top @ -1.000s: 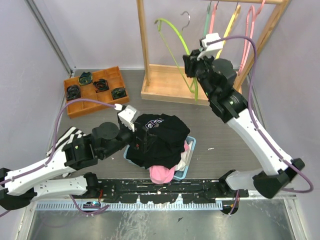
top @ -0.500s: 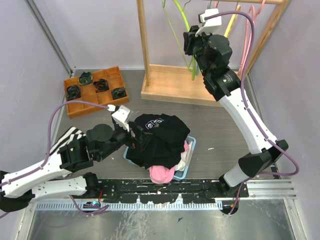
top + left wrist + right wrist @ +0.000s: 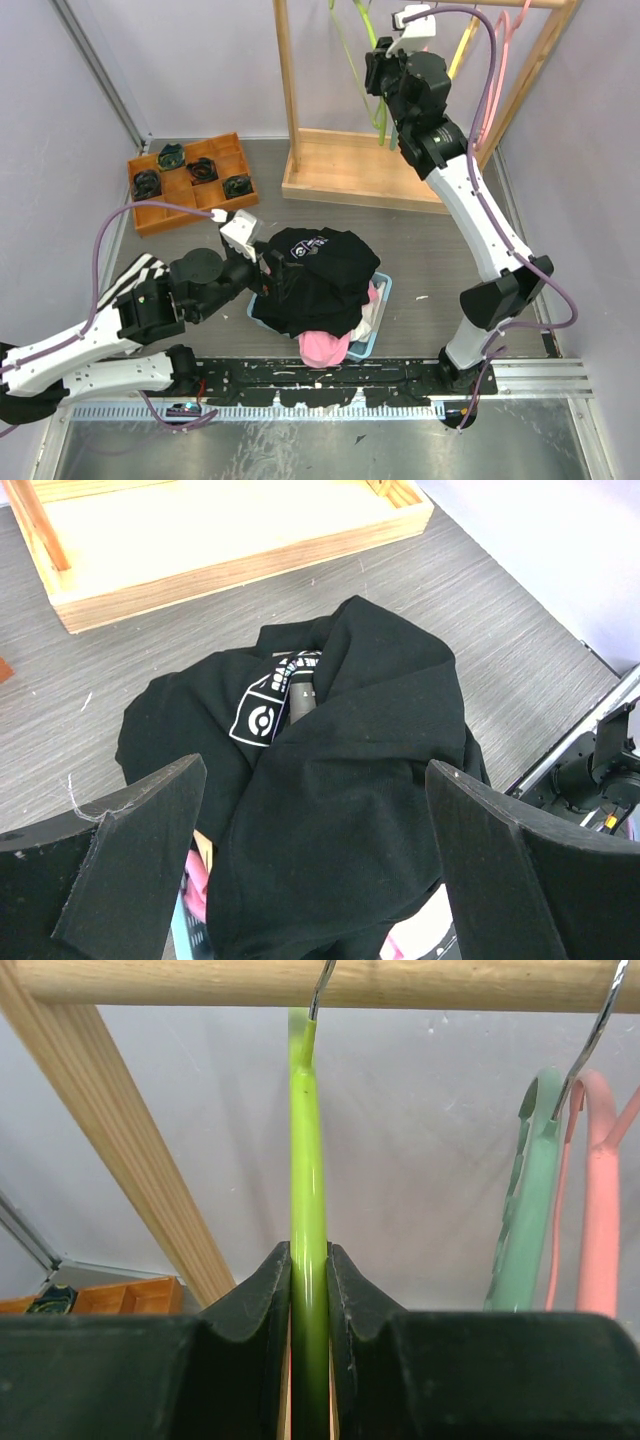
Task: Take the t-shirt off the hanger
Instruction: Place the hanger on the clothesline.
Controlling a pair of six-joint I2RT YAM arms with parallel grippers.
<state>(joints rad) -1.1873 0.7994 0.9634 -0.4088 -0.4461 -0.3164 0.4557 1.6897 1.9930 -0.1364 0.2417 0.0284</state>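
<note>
I will next lower my right gripper to seat the hanger's metal hook (image 3: 318, 990) on the rack's wooden bar and release the hanger there, as its green neck is close under the bar.
The black t-shirt (image 3: 330, 275) lies crumpled on top of a blue basket (image 3: 380, 297), free of any hanger. My left gripper (image 3: 272, 272) hovers at its left side. In the left wrist view that gripper (image 3: 312, 780) stands open, wide above the t-shirt (image 3: 350, 710), and touches nothing. High at the rack, my right gripper (image 3: 383, 75) is shut on the lime-green hanger (image 3: 364, 22). In the right wrist view the fingers (image 3: 309, 1260) pinch the green hanger (image 3: 307, 1140), and its metal hook (image 3: 318, 990) reaches up to the wooden rail (image 3: 200, 980).
The wooden rack base (image 3: 340, 170) stands behind the basket. A mint hanger (image 3: 528, 1190) and a pink hanger (image 3: 600, 1210) hang to the right on the rail. An orange tray (image 3: 190, 180) sits at back left. Pink cloth (image 3: 322, 348) spills from the basket, and a striped cloth (image 3: 130, 275) lies left.
My right arm has lifted the green hanger from beside the rack post up to the rail. The left gripper has shifted slightly and stays open.
</note>
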